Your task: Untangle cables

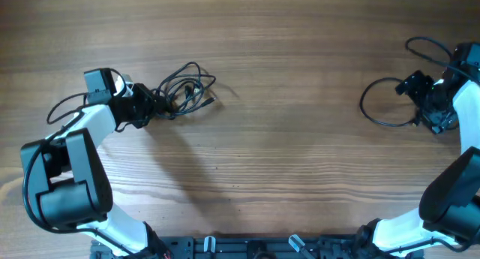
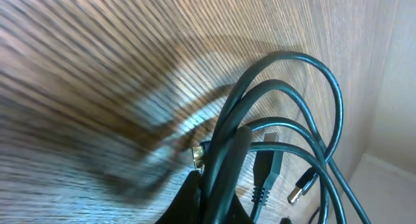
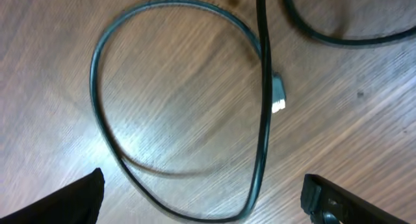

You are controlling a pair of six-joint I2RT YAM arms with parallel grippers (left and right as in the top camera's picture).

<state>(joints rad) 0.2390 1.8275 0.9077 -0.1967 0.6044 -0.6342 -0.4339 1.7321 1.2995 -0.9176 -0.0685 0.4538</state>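
To the right of my left gripper in the overhead view, beyond the bundle's loops, is bare wood: I should carry the piece of cable a little toward it and release.
A knotted bundle of thin black cables (image 1: 185, 88) lies at the left of the table. My left gripper (image 1: 155, 103) is shut on a strand of that bundle (image 2: 224, 165), with loops and small plugs (image 2: 300, 187) fanning out beyond the fingers. A separate black cable loop (image 1: 382, 101) lies at the far right. My right gripper (image 1: 417, 90) is open above that loop (image 3: 162, 107), its fingers apart on either side, and a pale-tipped plug (image 3: 278, 97) lies on the wood below it.
The wooden table top (image 1: 285, 154) fills the overhead view. The arm bases stand along the front edge (image 1: 247, 248). A further cable arc (image 3: 344, 36) crosses the top right of the right wrist view.
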